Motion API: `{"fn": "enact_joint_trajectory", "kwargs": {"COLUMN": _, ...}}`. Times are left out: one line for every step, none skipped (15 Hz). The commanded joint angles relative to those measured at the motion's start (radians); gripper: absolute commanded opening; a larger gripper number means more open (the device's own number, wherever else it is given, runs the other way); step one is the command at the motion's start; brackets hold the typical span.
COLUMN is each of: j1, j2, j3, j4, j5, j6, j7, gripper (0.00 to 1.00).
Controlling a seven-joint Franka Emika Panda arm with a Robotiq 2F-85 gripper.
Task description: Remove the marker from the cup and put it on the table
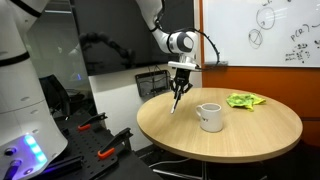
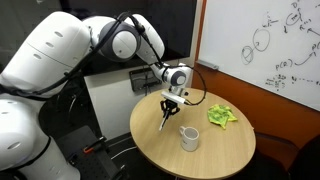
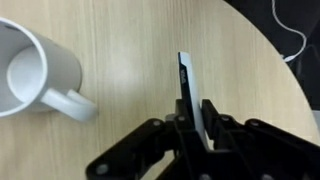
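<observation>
My gripper needs to open next over the bare wood (image 1: 172, 117) (image 3: 179, 50) beside the mug's handle and release the marker there, since the marker's tip hangs just above the table.
My gripper (image 1: 181, 84) (image 2: 170, 100) (image 3: 192, 128) is shut on a black and white marker (image 3: 187, 85), which hangs tip-down over the round wooden table (image 1: 250, 128). The marker (image 1: 175, 102) (image 2: 165, 118) is held above the table's edge region, apart from the cup. The white mug (image 1: 209, 116) (image 2: 189, 137) (image 3: 35, 72) stands upright on the table beside the gripper and looks empty in the wrist view. The marker's tip is a little above the wood.
A crumpled green cloth (image 1: 244, 100) (image 2: 221, 116) lies at the table's far side. A whiteboard (image 1: 262, 30) hangs on the wall behind. A white cable (image 3: 292, 35) lies on the dark floor past the table edge. Black clamps (image 1: 112, 145) lie on a bench near the robot base.
</observation>
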Motion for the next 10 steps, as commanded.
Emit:
{"fn": "enact_joint_trajectory", "kwargs": {"j1": 0.028, "j2": 0.068, "j3": -0.001, "j4": 0.076, "j5": -0.029, "j6": -0.034, "j7": -0.007, "gripper": 0.05}}
{"fn": "enact_joint_trajectory", "kwargs": {"j1": 0.035, "j2": 0.086, "j3": -0.003, "j4": 0.092, "j5": -0.034, "j6": -0.041, "j7": -0.001, "gripper": 0.05}}
{"fn": "enact_joint_trajectory", "kwargs": {"j1": 0.037, "j2": 0.099, "j3": -0.001, "j4": 0.104, "j5": -0.035, "j6": -0.041, "j7": -0.002, "gripper": 0.05}}
{"fn": "enact_joint_trajectory", "kwargs": {"j1": 0.036, "j2": 0.110, "j3": 0.002, "j4": 0.116, "j5": -0.031, "j6": -0.041, "j7": -0.005, "gripper": 0.08}}
{"fn": "enact_joint_trajectory", "kwargs": {"j1": 0.036, "j2": 0.115, "j3": 0.002, "j4": 0.124, "j5": -0.029, "j6": -0.037, "j7": -0.004, "gripper": 0.41}}
{"fn": "enact_joint_trajectory", "kwargs": {"j1": 0.036, "j2": 0.115, "j3": 0.001, "j4": 0.126, "j5": -0.031, "j6": -0.026, "j7": -0.002, "gripper": 0.47}}
{"fn": "enact_joint_trajectory", "kwargs": {"j1": 0.034, "j2": 0.114, "j3": 0.001, "j4": 0.131, "j5": -0.031, "j6": -0.022, "j7": -0.006, "gripper": 0.55}}
{"fn": "enact_joint_trajectory", "kwargs": {"j1": 0.032, "j2": 0.105, "j3": 0.003, "j4": 0.129, "j5": -0.030, "j6": -0.011, "j7": -0.009, "gripper": 0.61}}
{"fn": "enact_joint_trajectory", "kwargs": {"j1": 0.029, "j2": 0.094, "j3": 0.005, "j4": 0.126, "j5": -0.030, "j6": -0.001, "j7": -0.018, "gripper": 0.70}}
{"fn": "enact_joint_trajectory", "kwargs": {"j1": 0.029, "j2": 0.087, "j3": 0.004, "j4": 0.127, "j5": -0.032, "j6": 0.005, "j7": -0.019, "gripper": 0.76}}
